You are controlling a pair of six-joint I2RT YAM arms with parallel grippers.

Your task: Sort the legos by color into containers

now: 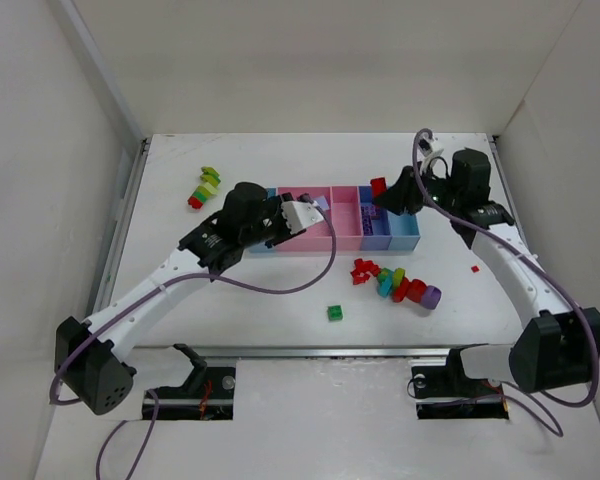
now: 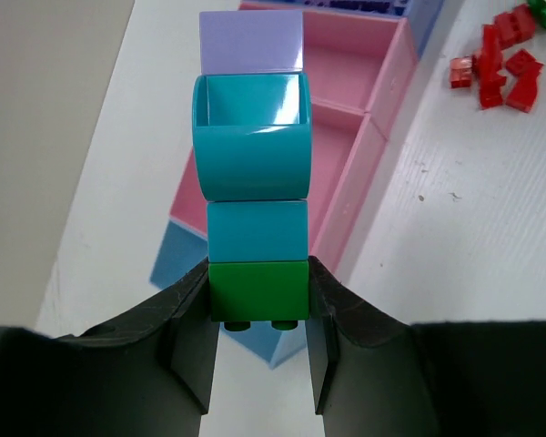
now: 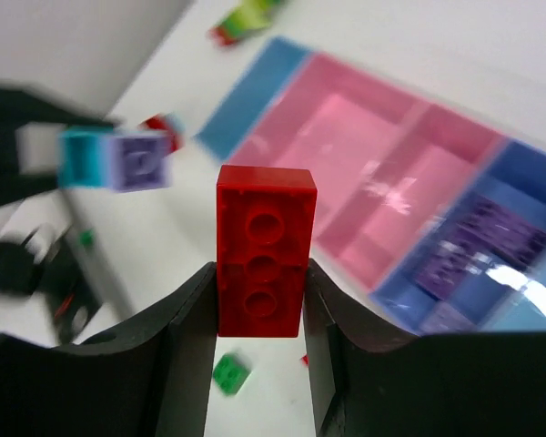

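Observation:
The narrow pink tray (image 2: 355, 82) beside the purple bricks stands empty. My right gripper shifts to the left in the top view and down into that tray next.
My left gripper (image 2: 257, 314) is shut on the green end of a lego chain (image 2: 251, 164) of green, teal and pale purple bricks. It holds the chain above the wide pink tray (image 2: 355, 82); in the top view this gripper (image 1: 305, 212) is over the left end of the tray row (image 1: 325, 245). My right gripper (image 3: 259, 309) is shut on a red brick (image 3: 262, 264), held in the air above the trays; it also shows in the top view (image 1: 385, 190). The purple-blue tray (image 3: 478, 246) holds purple bricks.
Loose red bricks (image 1: 363, 271) and a mixed chain (image 1: 405, 288) lie in front of the trays. A single green brick (image 1: 334, 313) lies nearer the arm bases. Another chain (image 1: 204, 187) lies at the back left. A tiny red piece (image 1: 475, 268) lies at the right.

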